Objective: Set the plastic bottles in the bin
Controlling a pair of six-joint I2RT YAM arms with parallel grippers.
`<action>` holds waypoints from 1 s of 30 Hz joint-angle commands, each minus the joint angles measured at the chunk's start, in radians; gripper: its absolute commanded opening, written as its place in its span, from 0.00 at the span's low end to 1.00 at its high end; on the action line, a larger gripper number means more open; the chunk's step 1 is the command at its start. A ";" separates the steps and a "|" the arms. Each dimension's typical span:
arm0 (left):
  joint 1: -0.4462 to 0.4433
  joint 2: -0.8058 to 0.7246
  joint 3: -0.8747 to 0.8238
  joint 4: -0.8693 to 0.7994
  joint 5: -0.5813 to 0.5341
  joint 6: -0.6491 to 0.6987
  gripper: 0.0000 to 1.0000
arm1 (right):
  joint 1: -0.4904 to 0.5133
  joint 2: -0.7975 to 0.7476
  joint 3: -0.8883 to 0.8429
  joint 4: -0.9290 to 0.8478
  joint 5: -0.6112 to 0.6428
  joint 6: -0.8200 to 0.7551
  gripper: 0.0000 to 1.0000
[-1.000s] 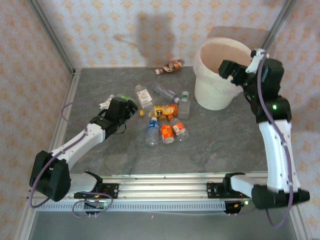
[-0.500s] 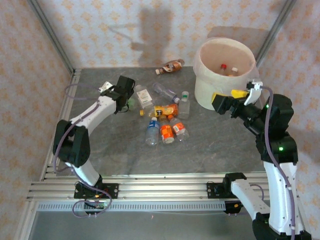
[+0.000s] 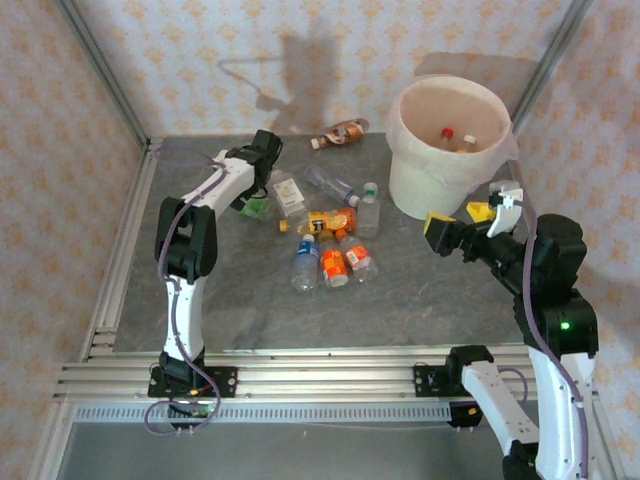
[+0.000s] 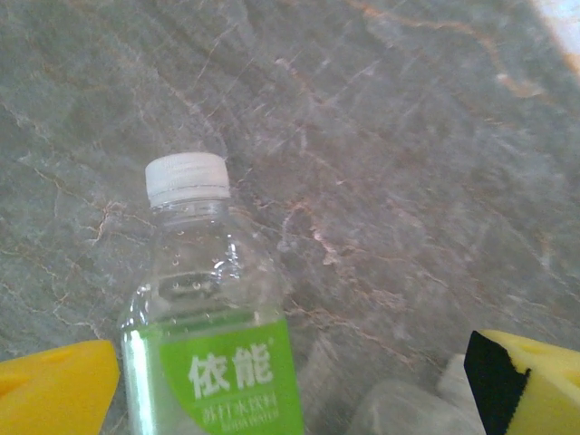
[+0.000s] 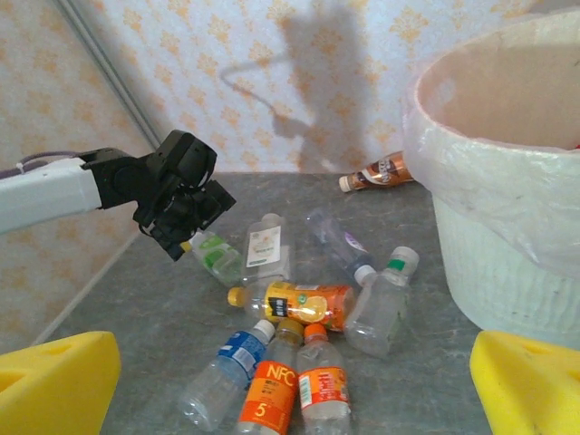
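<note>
The green-labelled bottle is below and off-centre between the open yellow fingers, so my left gripper should centre over the bottle's green label [image 3: 259, 208], go down and close.
Several plastic bottles lie in a cluster mid-table: a white-labelled one [image 3: 288, 192], an orange-labelled one [image 3: 330, 220], a blue-labelled one [image 3: 305, 262] and an NFC one [image 5: 276, 399]. A brown bottle [image 3: 340, 132] lies apart by the back wall. My left gripper [image 3: 255, 192] hangs open just over a green-labelled bottle [image 4: 213, 362], which lies between the yellow pads, nearer the left pad [image 4: 54, 390]. My right gripper [image 3: 458, 220] stands open and empty in front of the bin [image 3: 430, 190], facing the cluster. Two bottles [image 3: 447, 135] rest inside the bin.
The bin [image 5: 507, 272] stands at the back right, its bag folded over the rim. Papered walls close the back and both sides. A metal rail [image 3: 300, 375] runs along the near edge. Bare grey tabletop [image 3: 420, 300] lies in front of the cluster.
The left arm has swung down and back from the table's left side to above the green-labelled bottle. The right gripper has drawn back from over the bin and dropped in front of it.
</note>
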 commanded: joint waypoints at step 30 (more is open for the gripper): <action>0.043 -0.055 -0.206 0.294 0.013 0.196 0.50 | 0.003 0.015 -0.026 0.090 -0.066 0.026 0.99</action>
